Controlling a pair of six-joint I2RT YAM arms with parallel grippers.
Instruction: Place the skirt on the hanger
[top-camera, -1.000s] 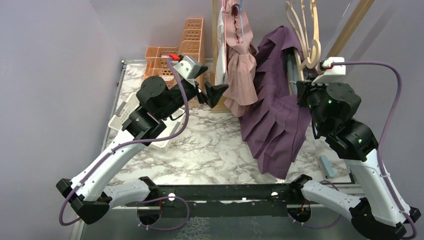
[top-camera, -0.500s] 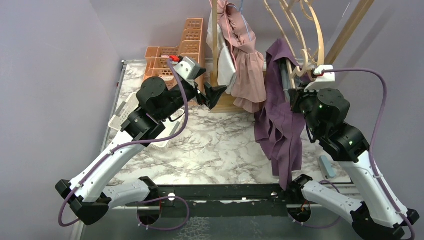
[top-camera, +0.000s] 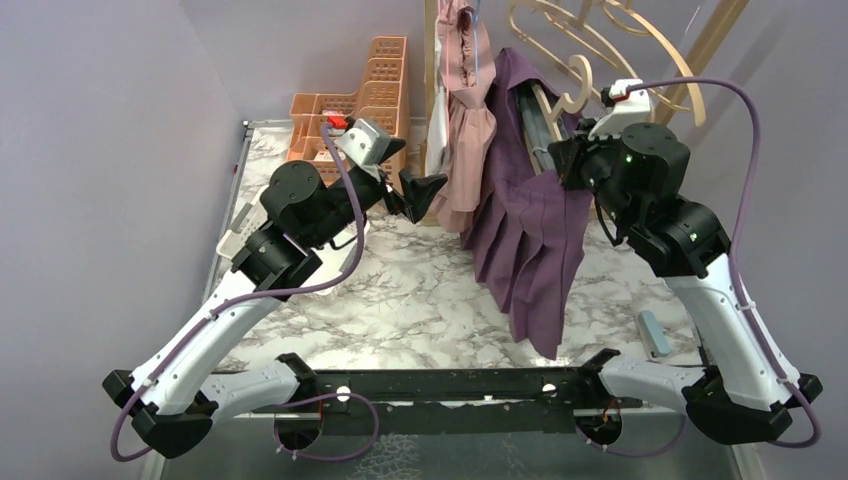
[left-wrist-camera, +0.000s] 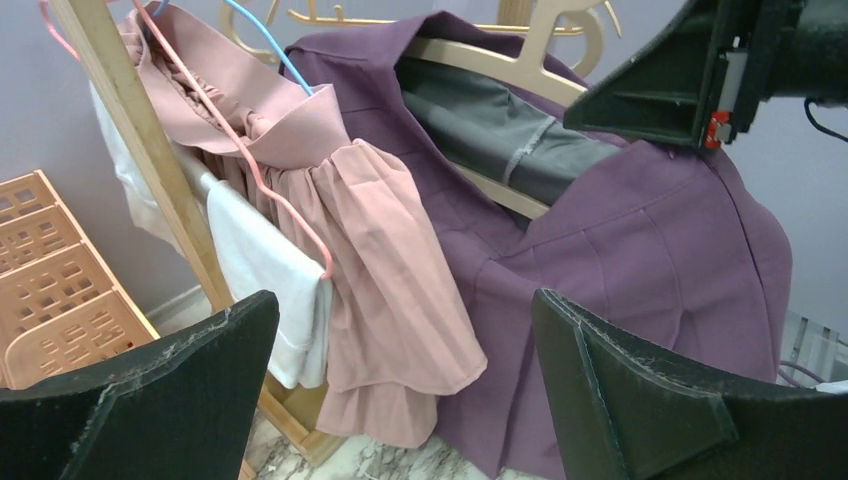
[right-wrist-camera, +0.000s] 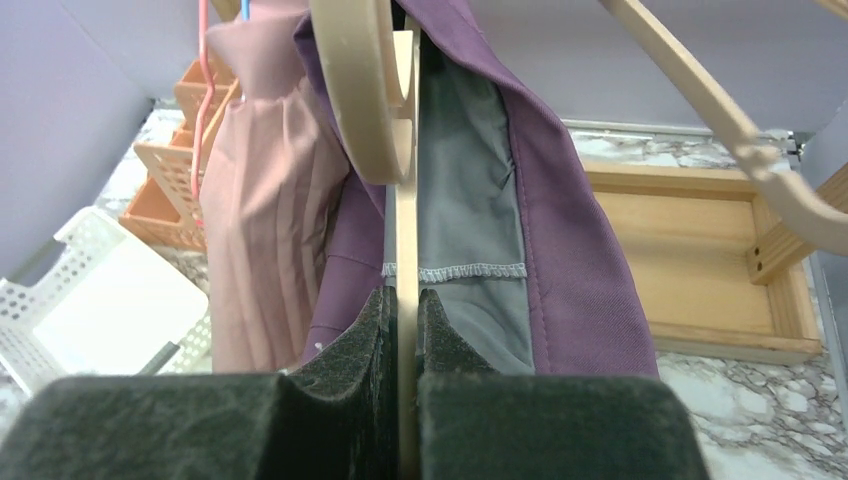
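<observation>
I should lift the hanger (top-camera: 541, 101) with my right gripper and carry it outward between the pink garment and the other wooden hangers, because its hook is still free.
The purple skirt (top-camera: 530, 240) hangs draped over a pale wooden hanger (top-camera: 541, 101), its hem just above the marble table. My right gripper (top-camera: 557, 158) is shut on the hanger's thin bar (right-wrist-camera: 405, 200), the bar pinched between both pads (right-wrist-camera: 376, 330). Grey lining and the purple waistband (right-wrist-camera: 570, 230) fold over the bar just ahead of the fingers. My left gripper (top-camera: 420, 190) hovers open to the skirt's left, empty and touching nothing. Through its wide jaws the left wrist view shows the skirt (left-wrist-camera: 650, 250) on the hanger (left-wrist-camera: 480, 60).
A pink garment (top-camera: 465, 150) on a blue wire hanger hangs from the wooden rack post (top-camera: 431, 60), touching the skirt's left side. White cloth (left-wrist-camera: 265, 270) hangs behind it. Orange baskets (top-camera: 350, 110) and a white basket (top-camera: 245, 225) stand at left. More wooden hangers (top-camera: 640, 50) hang above right.
My right arm has swung the hanger and skirt up and leftward against the pink garment; the skirt's folds swung with it. The left arm shifted only slightly.
</observation>
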